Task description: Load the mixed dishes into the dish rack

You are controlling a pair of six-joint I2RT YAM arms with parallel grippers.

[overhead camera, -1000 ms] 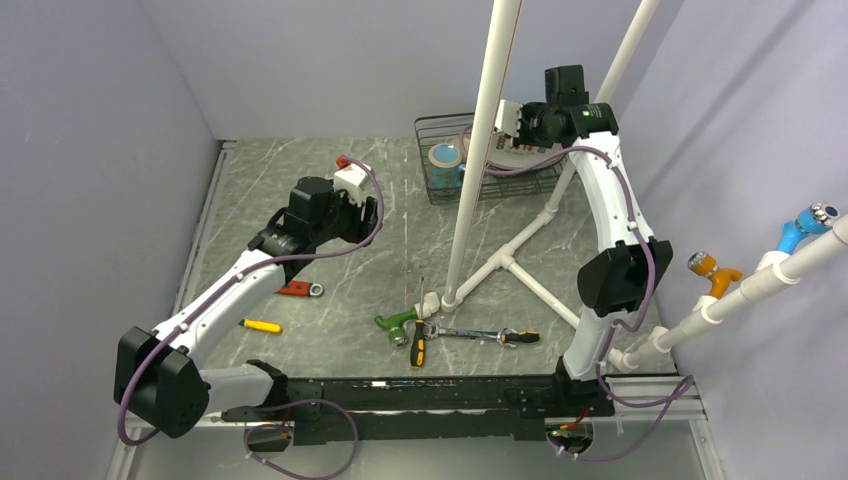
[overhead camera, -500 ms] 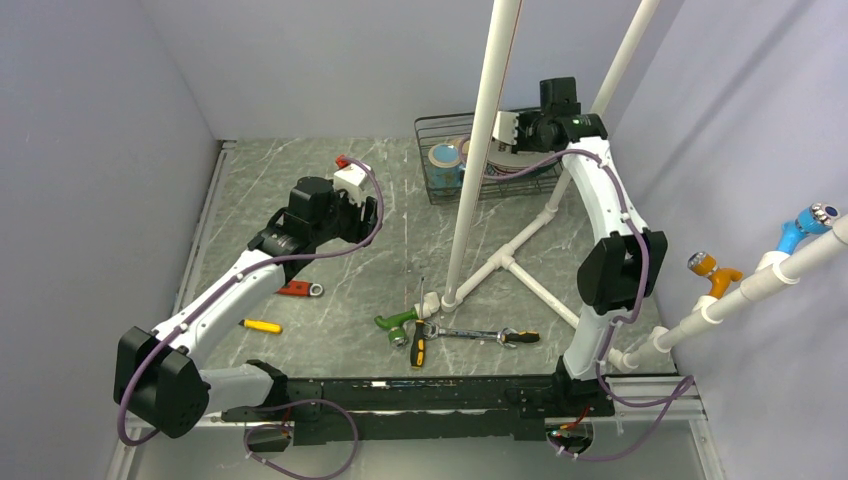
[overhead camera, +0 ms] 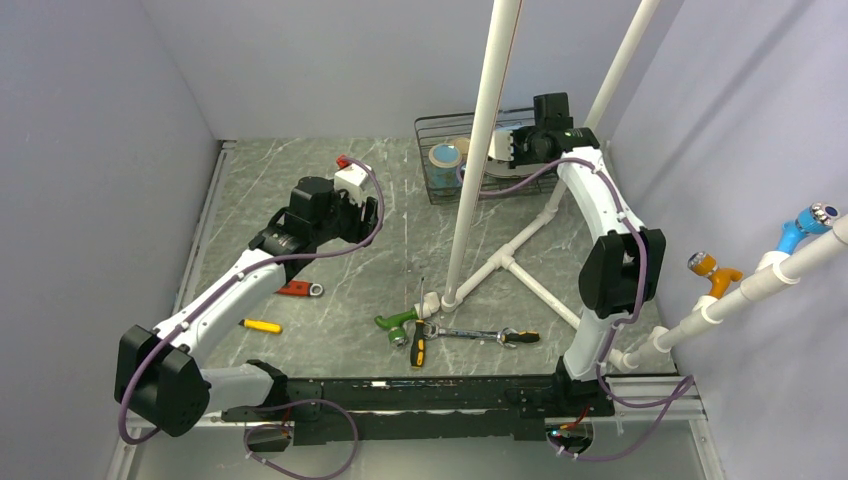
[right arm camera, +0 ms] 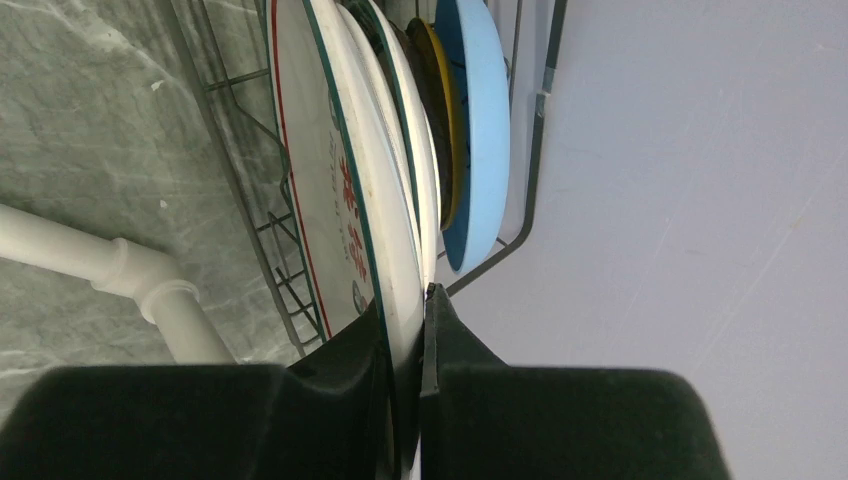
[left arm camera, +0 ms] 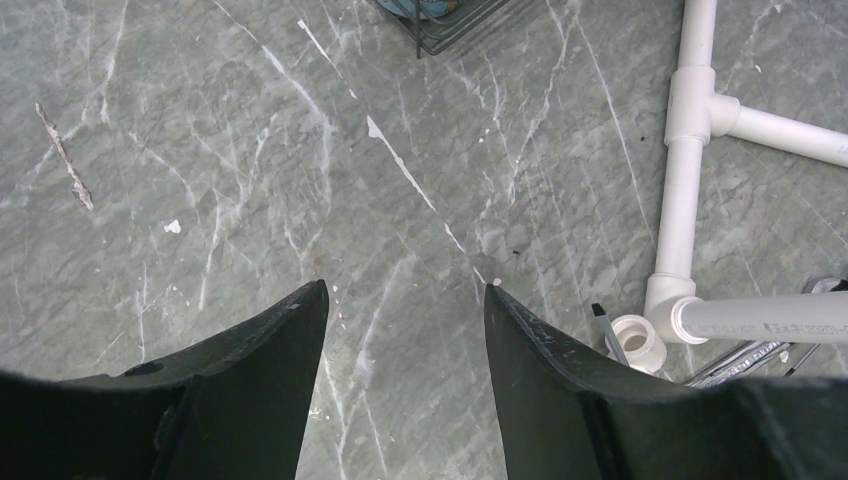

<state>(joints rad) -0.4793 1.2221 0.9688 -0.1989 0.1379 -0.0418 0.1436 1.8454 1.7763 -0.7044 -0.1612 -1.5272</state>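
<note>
My right gripper lowers toward the rack's bottom wires next and releases the plate's rim, the whitish plate on edge between the rack's near bar and the other white plates.
The dish rack (overhead camera: 432,190) stands at the back of the table, a teal mug (overhead camera: 445,160) in its left part. My right gripper (right arm camera: 405,297) is shut on the rim of a whitish plate (right arm camera: 350,150) with red markings, held on edge inside the rack (right arm camera: 240,150). Behind the held plate stand a white plate with a green rim (right arm camera: 415,130), a dark yellow-edged plate (right arm camera: 448,110) and a light-blue plate (right arm camera: 485,120). In the top view this gripper (overhead camera: 505,145) is over the rack's right half. My left gripper (left arm camera: 405,287) hangs open and empty over bare table, left of the middle (overhead camera: 372,212).
A white pipe frame (overhead camera: 480,150) rises in front of the rack, its foot pipes (left arm camera: 680,190) lying on the table. Near the front lie a green tap-like fitting (overhead camera: 398,322), a wrench (overhead camera: 480,335), a red-handled wrench (overhead camera: 298,290) and a yellow screwdriver (overhead camera: 262,326).
My right wrist has moved down, lowering the held plate into the rack. The left arm has not moved.
</note>
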